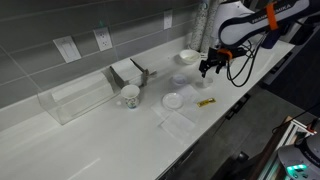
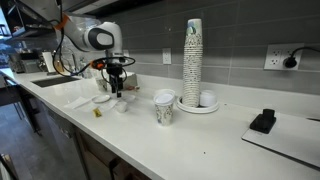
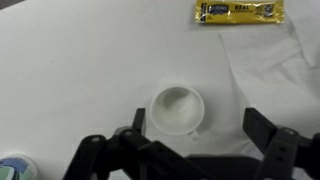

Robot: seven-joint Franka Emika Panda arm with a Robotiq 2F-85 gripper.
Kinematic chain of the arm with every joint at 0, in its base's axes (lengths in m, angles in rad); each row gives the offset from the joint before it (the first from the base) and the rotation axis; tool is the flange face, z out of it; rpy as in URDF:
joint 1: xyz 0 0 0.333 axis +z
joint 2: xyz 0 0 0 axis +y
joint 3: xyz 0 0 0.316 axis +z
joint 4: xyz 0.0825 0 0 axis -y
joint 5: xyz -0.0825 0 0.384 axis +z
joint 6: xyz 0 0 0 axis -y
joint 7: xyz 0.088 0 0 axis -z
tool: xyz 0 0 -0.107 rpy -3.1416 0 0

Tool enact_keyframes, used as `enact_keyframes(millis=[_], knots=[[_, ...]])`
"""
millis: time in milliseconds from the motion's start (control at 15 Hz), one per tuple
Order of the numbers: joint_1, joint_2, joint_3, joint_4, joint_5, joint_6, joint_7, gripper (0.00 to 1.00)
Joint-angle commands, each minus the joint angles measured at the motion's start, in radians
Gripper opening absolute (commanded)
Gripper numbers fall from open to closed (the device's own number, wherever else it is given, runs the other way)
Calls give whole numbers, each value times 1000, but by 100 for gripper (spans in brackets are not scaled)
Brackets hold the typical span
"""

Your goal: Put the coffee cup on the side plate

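Note:
My gripper will go down so that its fingers are on both sides of the cup's side [image 1: 204,83] [image 3: 202,112] at the right in the wrist view, because the coffee cup's empty opening faces up.
The coffee cup [image 3: 178,108] is small and white, upright and empty on the white counter. In the wrist view it lies between my fingers and a little ahead of them. It shows faintly in an exterior view [image 1: 180,80]. My gripper [image 3: 197,125] is open and hovers just above the cup, holding nothing; it shows in both exterior views [image 1: 210,67] [image 2: 117,88]. The side plate [image 1: 173,101], a small flat white saucer, lies empty on the counter a short way from the cup, a little nearer the wall. The plate is out of the wrist view.
A yellow packet [image 3: 238,11] lies near the cup, with a crinkled white napkin [image 3: 280,70] beside it. A deeper white bowl [image 1: 188,56] sits by the wall. A patterned mug [image 1: 130,95], a clear box [image 1: 75,100] and a tall cup stack [image 2: 192,60] stand further along.

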Motion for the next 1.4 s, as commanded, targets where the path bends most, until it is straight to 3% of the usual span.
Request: enact_keyframes(millis=[0, 200, 800, 1000, 1067, 1200, 1333], knots=[[11, 80, -4, 73, 84, -10, -23, 100], [34, 105, 4, 83, 93, -6, 8, 100], [61, 188, -24, 138, 16, -48, 38, 81], [71, 210, -35, 172, -33, -86, 59, 81], [73, 219, -35, 184, -42, -103, 58, 76], [78, 233, -34, 202, -51, -126, 54, 49], [84, 248, -32, 221, -54, -142, 51, 34]])
